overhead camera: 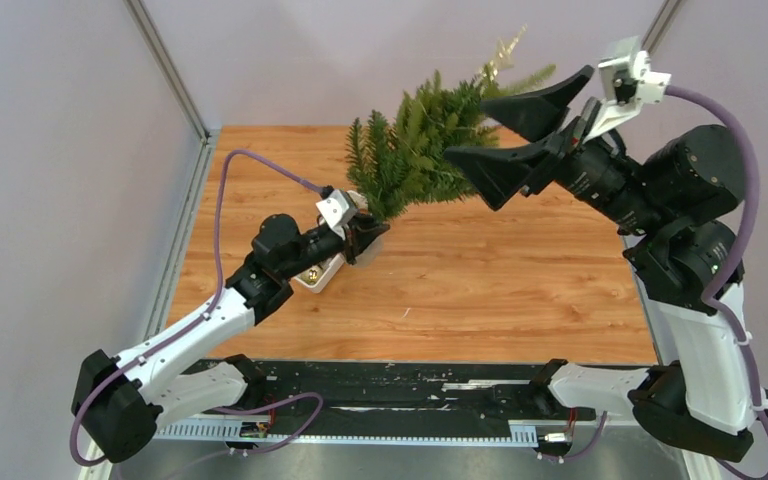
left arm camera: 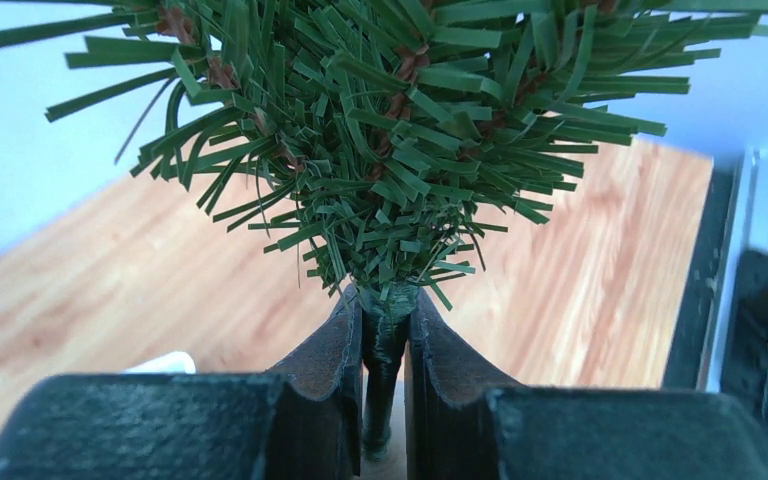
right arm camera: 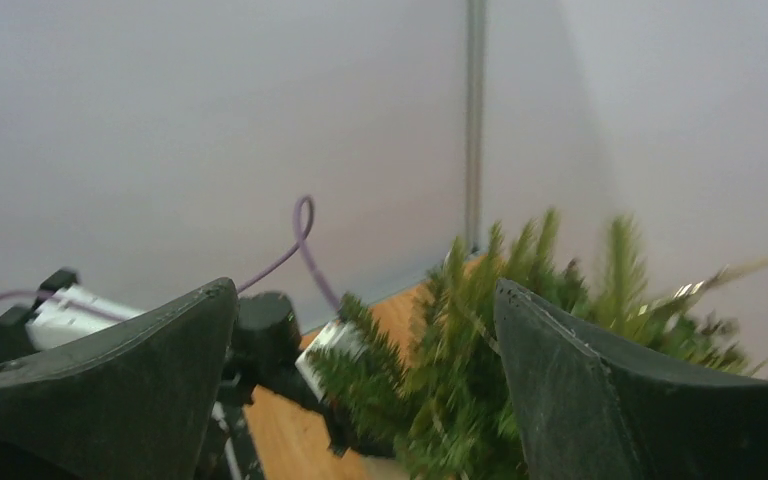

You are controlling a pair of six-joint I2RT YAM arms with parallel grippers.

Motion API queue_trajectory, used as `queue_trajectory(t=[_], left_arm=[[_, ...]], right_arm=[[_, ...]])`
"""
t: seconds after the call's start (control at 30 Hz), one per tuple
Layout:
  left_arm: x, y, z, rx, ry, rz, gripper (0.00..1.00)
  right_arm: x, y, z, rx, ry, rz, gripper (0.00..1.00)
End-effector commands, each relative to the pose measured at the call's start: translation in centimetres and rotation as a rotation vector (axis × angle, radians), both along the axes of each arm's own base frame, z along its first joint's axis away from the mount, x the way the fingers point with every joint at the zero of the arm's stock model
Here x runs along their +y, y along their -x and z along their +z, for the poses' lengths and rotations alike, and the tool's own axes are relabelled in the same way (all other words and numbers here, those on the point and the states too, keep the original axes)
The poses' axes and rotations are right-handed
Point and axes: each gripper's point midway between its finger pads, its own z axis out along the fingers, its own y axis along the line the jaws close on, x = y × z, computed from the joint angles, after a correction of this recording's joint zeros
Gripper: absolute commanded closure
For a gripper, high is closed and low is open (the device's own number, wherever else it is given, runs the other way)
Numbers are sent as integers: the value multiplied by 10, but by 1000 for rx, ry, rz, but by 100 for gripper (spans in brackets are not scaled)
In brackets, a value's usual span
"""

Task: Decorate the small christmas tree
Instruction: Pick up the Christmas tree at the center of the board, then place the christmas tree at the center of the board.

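I will move my right gripper down and left in the top view next, into the tree's lower branches, as they are below it on that side.
The small christmas tree (overhead camera: 415, 155) is green and bushy and leans toward the back right above the table, with a gold ornament (overhead camera: 501, 58) at its tip. My left gripper (overhead camera: 367, 238) is shut on its thin dark trunk (left arm camera: 385, 350), just under the lowest branches (left arm camera: 400, 130). My right gripper (overhead camera: 488, 125) is open, raised near the tree's top, its fingers still short of the branches. In the right wrist view the tree (right arm camera: 480, 350) shows blurred between the wide-open fingers (right arm camera: 600, 400). The tree's clear base shows faintly just below my left gripper.
A white tray (overhead camera: 322, 274) lies on the wooden table (overhead camera: 520, 290) under the left arm's wrist, something small and gold in it; its corner shows in the left wrist view (left arm camera: 165, 362). Grey walls and a metal post (right arm camera: 474, 120) stand behind. A black rail (overhead camera: 410, 385) runs along the near edge.
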Motion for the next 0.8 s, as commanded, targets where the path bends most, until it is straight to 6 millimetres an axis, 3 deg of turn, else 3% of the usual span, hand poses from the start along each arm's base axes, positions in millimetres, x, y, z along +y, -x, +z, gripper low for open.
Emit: queue_trajectory(t=[0.0, 0.07, 0.13, 0.2, 0.3, 0.37, 0.5, 0.63, 0.77], left_arm=[[13, -8, 134, -258, 324, 50, 100], [18, -9, 150, -282, 357, 58, 100], [21, -8, 163, -295, 383, 55, 100], [23, -6, 171, -300, 401, 47, 100], [22, -2, 176, -300, 411, 26, 100], [20, 1, 175, -298, 408, 4, 100], [19, 0, 175, -292, 413, 1, 100], [16, 4, 176, -290, 417, -24, 100], [12, 6, 171, -270, 419, -34, 100]], right_arm=[[45, 39, -28, 12, 92, 364, 3], [53, 47, -42, 33, 115, 443, 4], [55, 42, -54, 66, 115, 429, 6], [55, 25, -67, 110, 106, 354, 10], [56, -14, -87, 203, 58, 195, 28], [64, -29, -101, 237, 32, 155, 33], [84, -38, -95, 203, -28, 131, 30], [77, -61, -94, 208, -111, -10, 20], [76, -75, -94, 205, -234, -80, 22]])
